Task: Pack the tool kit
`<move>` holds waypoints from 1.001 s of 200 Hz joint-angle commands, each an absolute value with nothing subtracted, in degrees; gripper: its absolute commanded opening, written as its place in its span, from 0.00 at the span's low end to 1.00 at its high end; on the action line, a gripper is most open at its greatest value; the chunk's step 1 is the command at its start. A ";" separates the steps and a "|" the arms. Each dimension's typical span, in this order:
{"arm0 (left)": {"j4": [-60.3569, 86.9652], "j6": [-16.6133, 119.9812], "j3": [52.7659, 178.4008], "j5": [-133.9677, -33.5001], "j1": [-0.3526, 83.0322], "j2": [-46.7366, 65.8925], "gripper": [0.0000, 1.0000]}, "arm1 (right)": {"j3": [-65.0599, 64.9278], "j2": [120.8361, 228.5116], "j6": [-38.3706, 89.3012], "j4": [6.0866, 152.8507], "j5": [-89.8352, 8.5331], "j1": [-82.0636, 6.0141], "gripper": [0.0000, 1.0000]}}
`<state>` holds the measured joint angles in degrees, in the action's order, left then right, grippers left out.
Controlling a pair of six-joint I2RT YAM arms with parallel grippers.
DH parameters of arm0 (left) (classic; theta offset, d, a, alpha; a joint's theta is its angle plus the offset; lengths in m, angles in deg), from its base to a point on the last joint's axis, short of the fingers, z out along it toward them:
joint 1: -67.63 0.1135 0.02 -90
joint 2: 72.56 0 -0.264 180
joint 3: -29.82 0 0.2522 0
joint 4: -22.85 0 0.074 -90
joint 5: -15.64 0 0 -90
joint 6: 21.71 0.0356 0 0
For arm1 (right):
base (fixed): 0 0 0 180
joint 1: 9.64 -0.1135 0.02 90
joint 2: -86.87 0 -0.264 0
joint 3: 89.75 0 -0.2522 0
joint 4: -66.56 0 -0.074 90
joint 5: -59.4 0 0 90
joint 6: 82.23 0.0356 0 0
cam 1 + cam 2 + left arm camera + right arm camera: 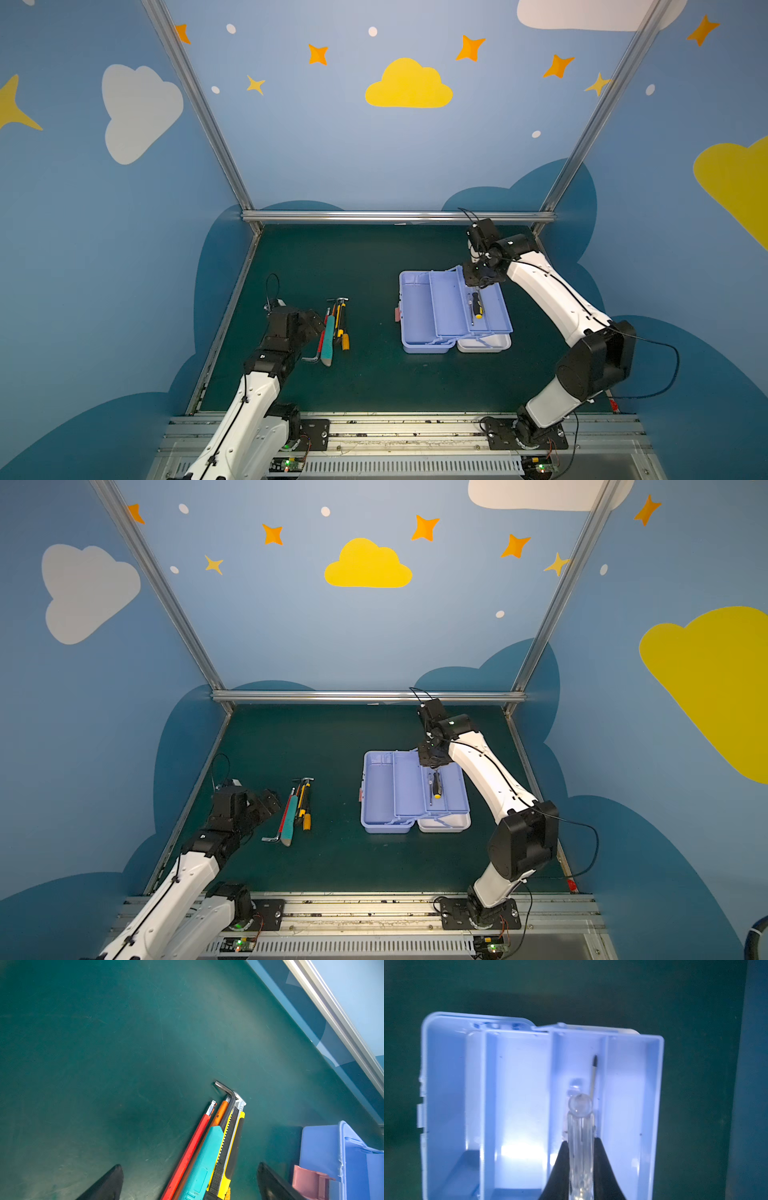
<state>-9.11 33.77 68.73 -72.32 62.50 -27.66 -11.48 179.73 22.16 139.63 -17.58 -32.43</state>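
Note:
The section of the tool kit farthest from the pink latch (pixel 623 1116) is empty, so the robot's right gripper should next move past the divider, lower the clear-handled screwdriver (pixel 580 1126) into that section and release it.
The tool kit (pixel 409 316) (pixel 376 796) lies open right of centre, lavender trays spread, white lid (pixel 484 343) under them. My right gripper (pixel 478 280) (pixel 581 1140) hangs over the trays' far end, shut on a clear-handled screwdriver (pixel 580 1126). A black-and-yellow screwdriver (pixel 476 305) lies in the tray below. On the left, loose tools lie side by side: teal knife (pixel 328 338) (pixel 205 1157), yellow-black knife (pixel 230 1147), red-handled tool (pixel 191 1147), hex key (pixel 226 1093), hammer (pixel 337 300). My left gripper (pixel 316 322) (pixel 190 1165) is open, its fingers straddling these tools.
The green mat (pixel 365 374) is bounded by aluminium rails at the back (pixel 395 216) and left side. The kit's pink latch (pixel 309 1180) sits close to the left gripper's right-hand finger in the left wrist view. Bare mat lies between the tools and the kit.

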 commanded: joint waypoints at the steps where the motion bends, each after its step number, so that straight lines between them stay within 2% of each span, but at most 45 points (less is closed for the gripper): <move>1: -8.23 33.90 68.63 -71.65 62.76 -27.39 1.00 | -7.69 177.81 21.29 137.29 -16.39 -28.99 0.00; 80: -8.22 33.31 69.43 -72.10 62.73 -26.52 1.00 | -3.03 180.52 22.24 133.30 -20.92 -26.17 0.00; 93: -8.39 33.40 69.36 -72.08 62.80 -26.60 1.00 | -3.27 181.06 22.58 133.32 -21.62 -26.16 0.09; 112: -8.37 33.66 69.25 -71.99 62.72 -26.77 1.00 | -4.06 182.14 22.95 134.01 -21.67 -26.32 0.32; 120: -8.57 33.83 69.33 -71.89 62.75 -26.86 1.00 | -5.00 182.76 23.22 135.19 -20.96 -26.38 0.37; 147: -8.69 33.88 69.42 -71.47 62.79 -27.21 1.00 | -9.66 184.03 23.82 140.29 -15.78 -28.24 0.41; 171: -8.76 33.84 69.52 -71.20 62.75 -27.48 1.00 | -15.76 183.82 24.59 143.60 -11.12 -34.97 0.44; 184: -8.82 33.84 69.47 -70.86 62.73 -27.66 1.00 | -18.49 184.22 25.38 143.03 -12.74 -38.87 0.46; 200: -9.08 33.79 69.29 -70.33 62.78 -27.91 1.00 | -20.75 186.11 26.62 139.76 -19.90 -43.75 0.47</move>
